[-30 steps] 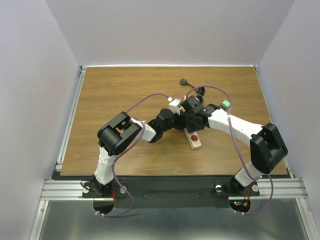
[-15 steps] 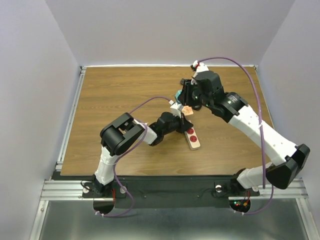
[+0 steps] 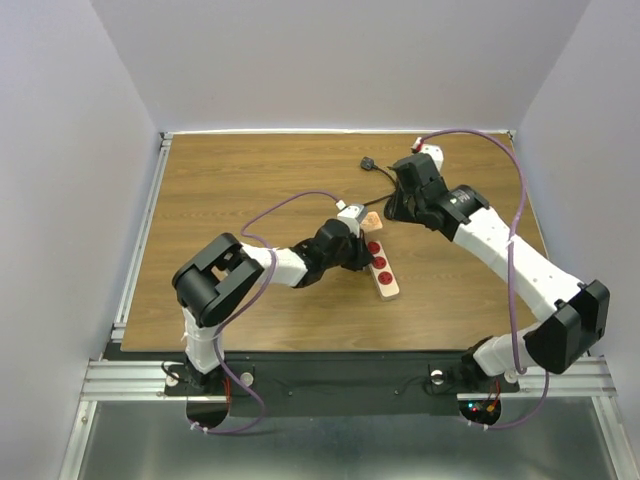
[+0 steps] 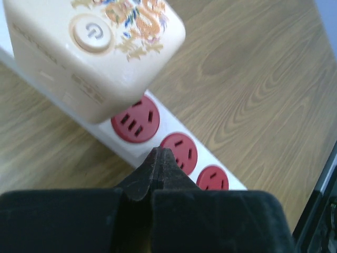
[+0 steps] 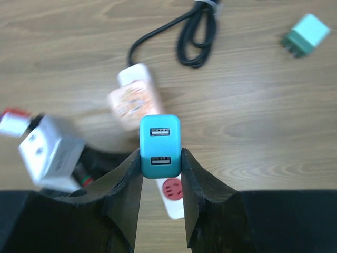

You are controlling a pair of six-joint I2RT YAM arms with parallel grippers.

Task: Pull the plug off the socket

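My right gripper lowers toward the right in the top view next, onto bare wood (image 5: pixel 325 61) beside the loose teal plug, since the held plug is off the socket.
The socket (image 3: pixel 384 270) is a beige strip with round red outlets, lying mid-table; it also shows in the left wrist view (image 4: pixel 169 122) and the right wrist view (image 5: pixel 172 203). A patterned beige cube plugged into it has a power button. My left gripper (image 4: pixel 160 154) is shut and empty, its tips down on the strip beside the second outlet (image 4: pixel 179 150). My right gripper (image 5: pixel 160 153) is shut on the plug (image 5: pixel 159 141), a teal block with two USB ports, held in the air above the strip. In the top view the right gripper (image 3: pixel 396 206) hides the plug.
The strip's black cord (image 3: pixel 376 169) lies coiled behind it, ending in a black plug. A second teal plug (image 5: pixel 306 35) lies loose on the wood to the right. The left arm (image 3: pixel 290 263) stretches across the table's middle.
My right gripper left the strip with the teal plug, rose up and left, then came back right and lower. My left gripper stayed on the strip while its elbow swung left.
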